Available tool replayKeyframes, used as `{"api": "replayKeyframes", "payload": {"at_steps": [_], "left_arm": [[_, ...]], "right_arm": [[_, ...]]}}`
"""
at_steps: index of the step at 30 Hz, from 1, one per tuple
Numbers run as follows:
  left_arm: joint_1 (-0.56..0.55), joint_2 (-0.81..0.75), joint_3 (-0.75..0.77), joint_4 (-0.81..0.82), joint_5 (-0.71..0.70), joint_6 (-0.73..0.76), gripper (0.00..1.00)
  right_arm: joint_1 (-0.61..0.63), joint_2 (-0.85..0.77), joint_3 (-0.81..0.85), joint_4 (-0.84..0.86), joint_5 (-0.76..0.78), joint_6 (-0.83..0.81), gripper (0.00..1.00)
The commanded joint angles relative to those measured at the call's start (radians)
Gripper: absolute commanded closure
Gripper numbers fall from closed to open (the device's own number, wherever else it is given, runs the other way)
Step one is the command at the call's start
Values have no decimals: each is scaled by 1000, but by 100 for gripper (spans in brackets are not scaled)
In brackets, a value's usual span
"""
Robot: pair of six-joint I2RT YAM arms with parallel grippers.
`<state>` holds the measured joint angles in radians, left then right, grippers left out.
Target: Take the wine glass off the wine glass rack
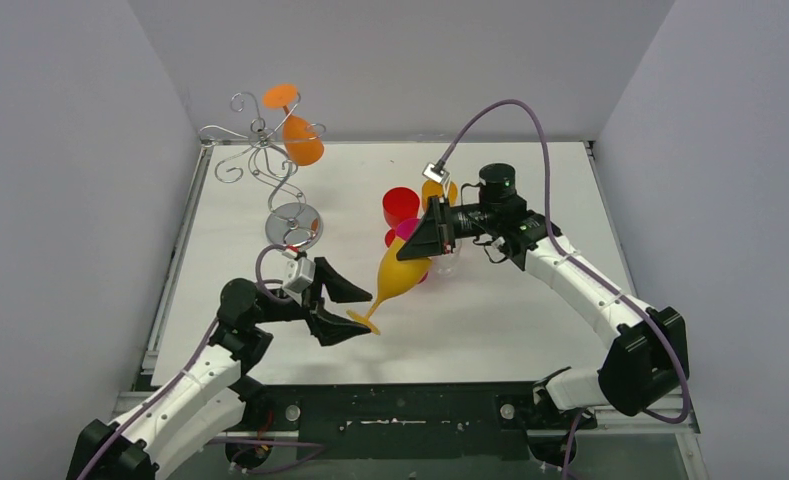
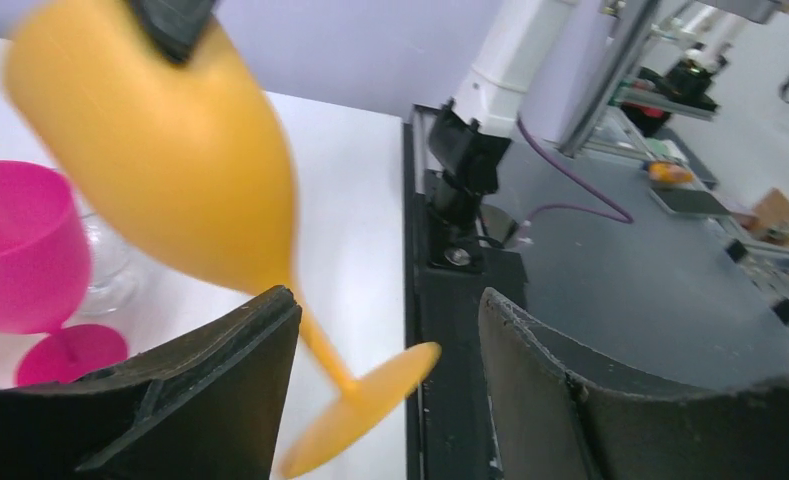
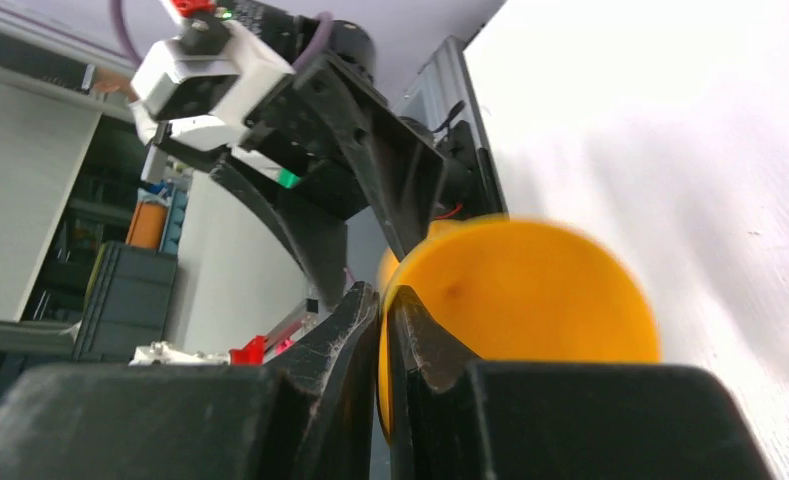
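Observation:
The bare tabletop beside the clear glass is empty, so next my right gripper will turn the yellow glass upright, lower its foot there and release it.
The wine glass rack, a silver wire stand on a round shiny base, stands at the back left. An orange wine glass hangs upside down from it. A yellow wine glass hangs tilted above the table's middle. My right gripper is shut on the rim of its bowl. My left gripper is open. The glass's stem and foot lie between its fingers, and the right finger stands apart from the foot.
A red glass, a pink glass, a clear glass and another yellow one cluster just behind the yellow glass. Grey walls close in the white table on three sides. A black rail runs along the near edge.

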<state>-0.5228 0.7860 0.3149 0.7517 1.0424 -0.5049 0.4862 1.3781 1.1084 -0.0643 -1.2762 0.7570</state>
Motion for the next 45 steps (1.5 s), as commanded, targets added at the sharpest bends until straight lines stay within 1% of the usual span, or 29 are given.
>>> {"api": "replayKeyframes", "payload": {"at_steps": [1,4,8,9,11,12,16,17,20,22,25,29,33,40,45], "left_arm": [[18,-79,44,-127,-138,114,36],[20,-117,45,-200,-186,140,35],[21,-149,41,-235,-250,150,33],[23,-155,43,-253,-284,152,31],[23,-170,47,-278,-370,154,20],[23,-175,45,-283,-407,152,17],[24,-195,51,-298,-512,132,12],[25,-199,54,-312,-537,119,10],[26,-196,60,-345,-613,101,6],[27,-193,68,-368,-670,82,4],[27,-192,70,-360,-716,49,3],[29,-182,54,-324,-729,1,3],[30,-171,46,-313,-743,-14,3],[32,-198,78,-419,-888,-21,3],[32,-207,106,-479,-883,-1,3]], "right_arm": [[12,-27,59,-175,108,-180,100],[17,-20,76,-235,150,-230,100],[37,-18,93,-307,231,-284,100],[48,-18,102,-334,279,-301,100],[79,-25,121,-404,371,-349,100],[100,-32,130,-429,435,-371,100],[178,-64,126,-455,623,-416,100],[195,-72,128,-473,691,-422,100],[255,-95,122,-524,893,-474,100],[282,-116,97,-531,987,-492,100],[309,-158,53,-518,1086,-503,100],[318,-213,4,-492,1190,-515,100],[318,-247,-26,-493,1269,-531,100],[316,-260,-46,-501,1372,-493,100],[316,-244,-53,-518,1418,-475,100]]}}
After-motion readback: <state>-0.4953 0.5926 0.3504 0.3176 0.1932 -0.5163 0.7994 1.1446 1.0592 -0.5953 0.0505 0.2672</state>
